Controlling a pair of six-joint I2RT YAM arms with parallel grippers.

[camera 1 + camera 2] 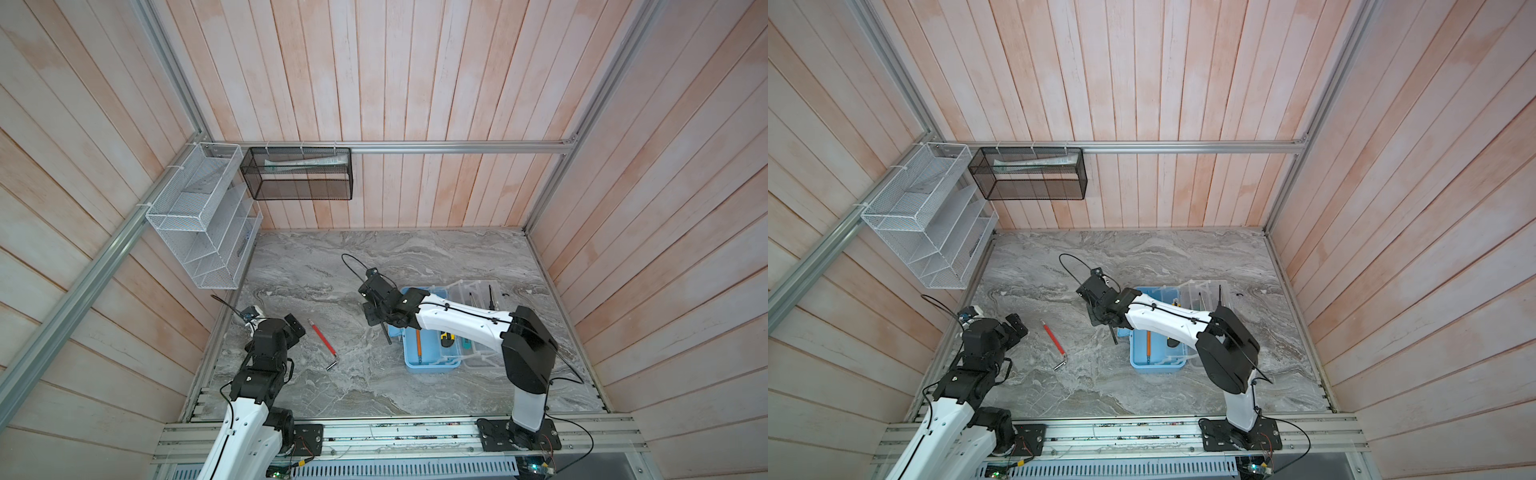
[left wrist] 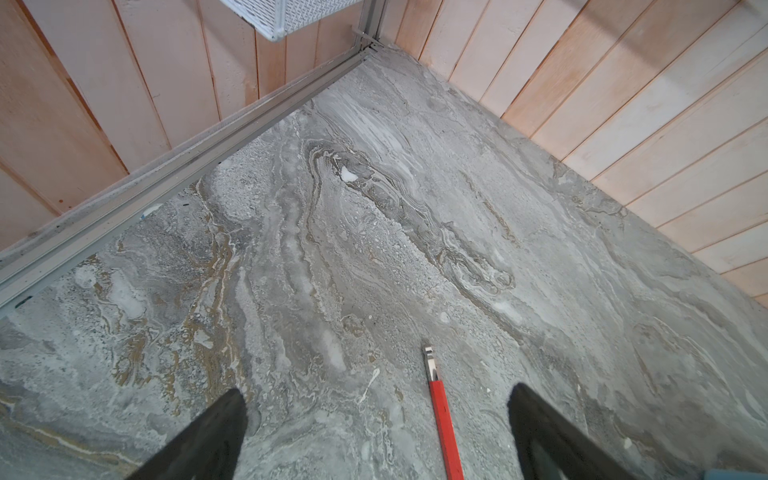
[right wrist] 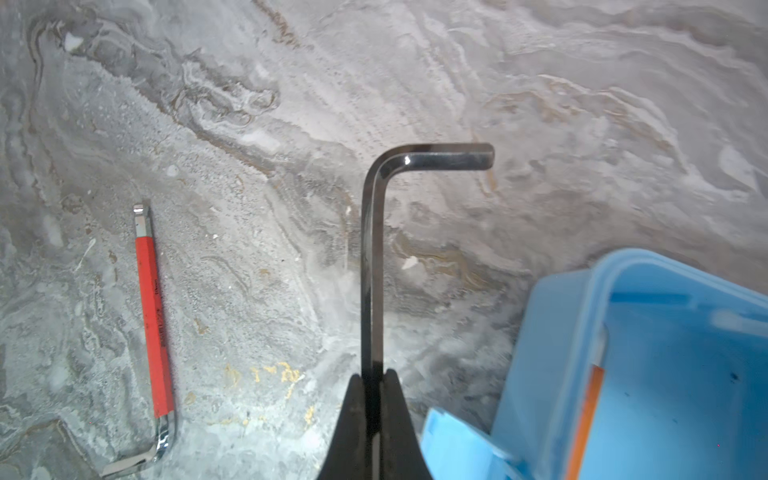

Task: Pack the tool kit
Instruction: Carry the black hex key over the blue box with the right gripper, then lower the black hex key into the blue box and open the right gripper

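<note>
The right gripper carries the key to the part of the base beside the orange tool (image 1: pixel 412 348) just across the base's blue side next, lowers and releases it, since that part is bare.
The tool kit's light-blue base (image 1: pixel 432 366) (image 1: pixel 1156 366) lies open right of the table's middle, with its see-through lid (image 1: pixel 478 293) folded back beside it. An orange-sleeved hex key (image 1: pixel 419 343) and a yellow-black cutter (image 1: pixel 446 338) lie inside. My right gripper (image 1: pixel 376 320) (image 3: pixel 372 378) is shut on a black L-shaped hex key (image 3: pixel 372 249) (image 1: pixel 387 336), held just left of the base's blue wall (image 3: pixel 552 332). A red-sleeved hex key (image 1: pixel 323 343) (image 1: pixel 1053 344) (image 3: pixel 153 332) lies on the marble. My left gripper (image 1: pixel 296 327) (image 2: pixel 378 390) hangs open beside its upper end (image 2: pixel 444 424).
A white wire-mesh rack (image 1: pixel 199 216) hangs on the left wall and a black mesh basket (image 1: pixel 299 172) on the back rail. Wooden walls close in three sides. Grey marble (image 1: pixel 332 270) spreads between the arms and the back wall.
</note>
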